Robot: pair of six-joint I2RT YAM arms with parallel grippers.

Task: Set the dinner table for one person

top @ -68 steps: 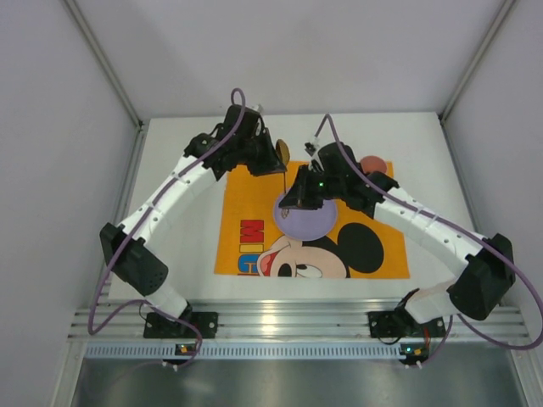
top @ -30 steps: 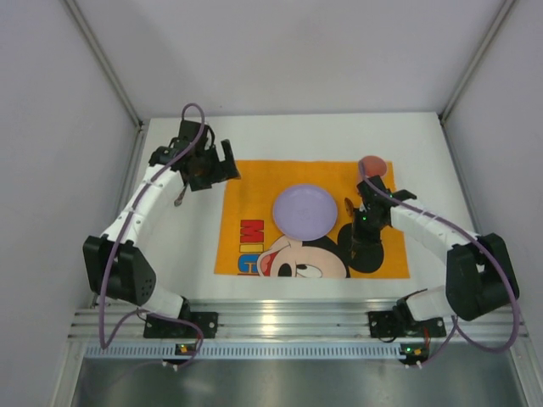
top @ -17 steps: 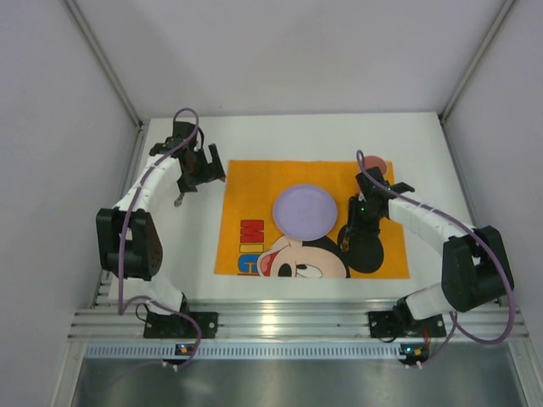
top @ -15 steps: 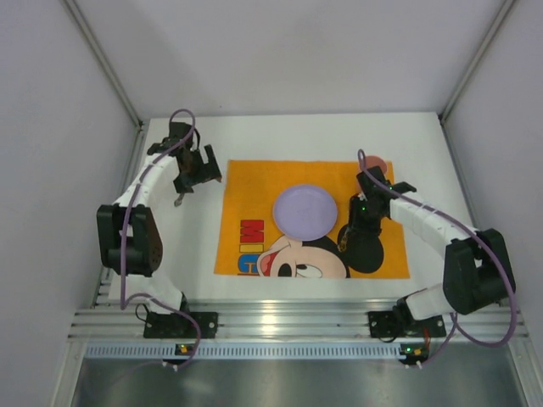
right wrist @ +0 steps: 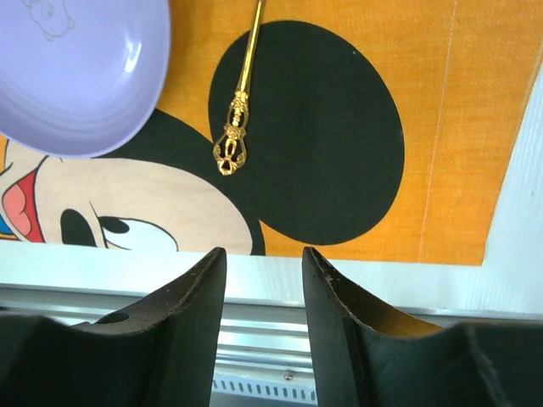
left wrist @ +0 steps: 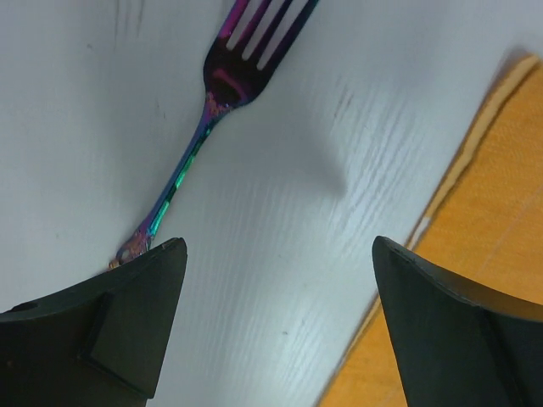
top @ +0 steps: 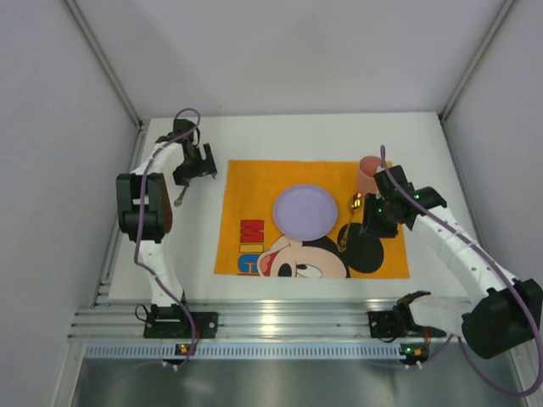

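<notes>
The iridescent fork's handle (top: pixel 182 192) (left wrist: pixel 176 180) is outside the gap between my fingers, so I will move my left gripper to the left in its wrist view and lower it to close.
The white dinner table (top: pixel 441 161) carries an orange Mickey Mouse placemat (top: pixel 254 182) with a lilac plate (top: pixel 304 210) in its middle. A gold spoon (top: pixel 349 224) lies on the mat just right of the plate, and its ornate handle (right wrist: pixel 236 127) shows in the right wrist view. Raised just right of the spoon, my right gripper (top: pixel 377 223) is open with nothing between its fingers (right wrist: pixel 182 314). A pink cup (top: pixel 370 174) stands at the mat's far right corner. An iridescent fork (left wrist: pixel 212 110) lies on bare table left of the mat. My left gripper (top: pixel 193 165) hovers wide open over the fork's handle end.
Aluminium rails (top: pixel 288 322) run along the near edge, close under the right fingers (right wrist: pixel 339 322). Grey walls close in the sides and back. The placemat's left edge (left wrist: pixel 501 195) lies just right of the left gripper. The left arm (top: pixel 140 208) is folded back near the left rail.
My right gripper has opened, left the gold spoon on the mat beside the plate, and drawn back to the right. The left arm has folded back; its gripper has moved over to the fork.
</notes>
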